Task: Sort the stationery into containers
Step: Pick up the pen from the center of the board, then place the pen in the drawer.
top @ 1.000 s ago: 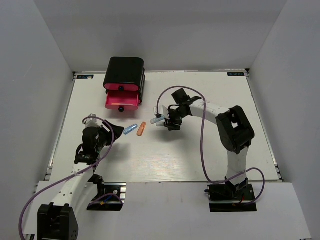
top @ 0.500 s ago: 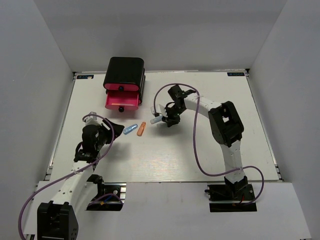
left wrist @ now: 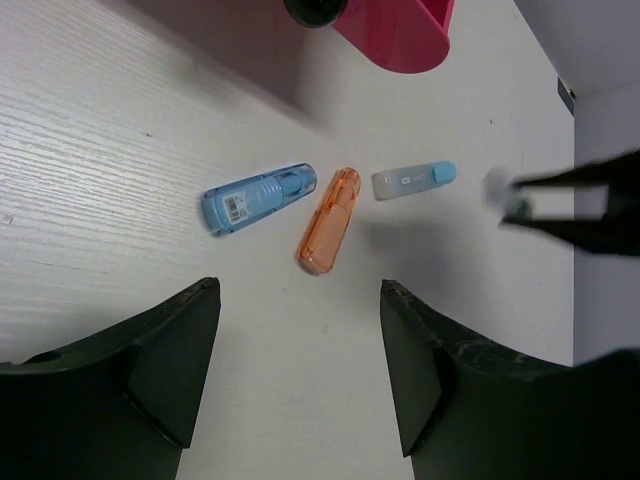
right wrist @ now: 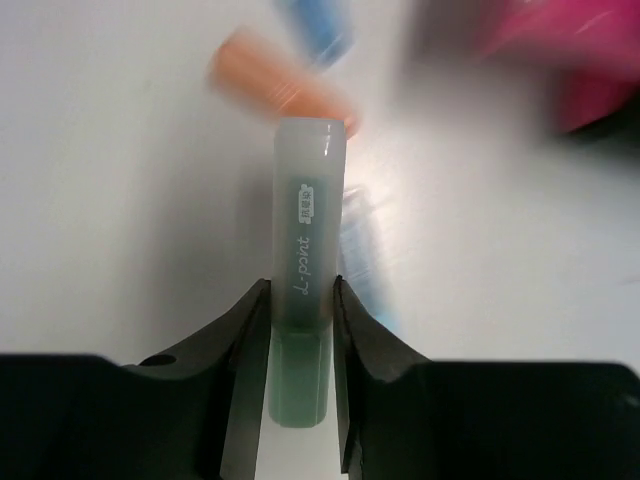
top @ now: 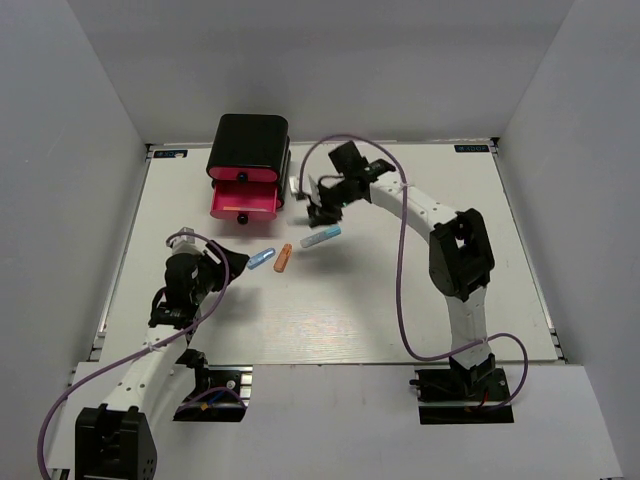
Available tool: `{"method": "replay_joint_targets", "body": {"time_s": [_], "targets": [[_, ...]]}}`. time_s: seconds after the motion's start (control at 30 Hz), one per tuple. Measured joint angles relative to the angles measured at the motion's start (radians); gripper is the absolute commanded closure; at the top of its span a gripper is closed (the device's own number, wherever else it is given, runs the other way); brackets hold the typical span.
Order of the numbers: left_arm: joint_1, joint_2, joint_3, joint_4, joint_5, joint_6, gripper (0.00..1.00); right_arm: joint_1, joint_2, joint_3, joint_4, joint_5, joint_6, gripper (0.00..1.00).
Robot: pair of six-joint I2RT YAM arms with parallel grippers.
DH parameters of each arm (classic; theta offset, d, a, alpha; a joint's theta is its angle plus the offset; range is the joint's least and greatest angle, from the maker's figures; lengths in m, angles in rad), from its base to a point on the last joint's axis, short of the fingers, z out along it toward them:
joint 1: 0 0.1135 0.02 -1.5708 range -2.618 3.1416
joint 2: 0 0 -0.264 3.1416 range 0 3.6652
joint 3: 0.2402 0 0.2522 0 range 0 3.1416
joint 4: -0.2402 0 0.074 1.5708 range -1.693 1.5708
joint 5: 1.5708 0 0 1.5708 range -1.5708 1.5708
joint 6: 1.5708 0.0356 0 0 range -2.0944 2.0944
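I will next move my right gripper left in the top view, over the lowest pink drawer, to release the pale green piece, because that drawer is open.
My right gripper (right wrist: pixel 300 292) is shut on a pale green and white stubby stationery piece (right wrist: pixel 310 180). In the top view this gripper (top: pixel 314 205) hangs just right of the pink drawers (top: pixel 243 197) in the black cabinet (top: pixel 249 145). The lowest drawer stands pulled out. A blue piece (top: pixel 261 259), an orange piece (top: pixel 284 258) and a grey and light blue piece (top: pixel 321 237) lie on the table. The left wrist view shows the blue piece (left wrist: pixel 260 197), the orange piece (left wrist: pixel 330 218) and the grey and light blue piece (left wrist: pixel 413 181). My left gripper (left wrist: pixel 300 370) is open and empty, short of them.
The white table (top: pixel 420 290) is walled by grey panels on the left, back and right. A purple cable (top: pixel 405 270) loops along the right arm. The pink drawer corner (left wrist: pixel 395 30) shows at the top of the left wrist view.
My right gripper has risen from the table with the green and white piece and moved back and left toward the drawers. The grey and light blue piece stays behind. The left arm barely moved.
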Motion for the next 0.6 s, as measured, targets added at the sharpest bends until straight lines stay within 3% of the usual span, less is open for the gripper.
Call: {"method": "replay_joint_targets", "body": {"time_s": [0.27, 0.6], "targets": [[0.000, -0.006, -0.011, 0.003, 0.006, 0.000, 0.25, 0.075, 0.028, 0.272, 0.422, -0.044, 0.313, 1.00], [0.000, -0.069, -0.011, -0.029, 0.010, 0.005, 0.25, 0.182, 0.130, 0.216, 0.914, 0.028, 0.536, 0.98]]}}
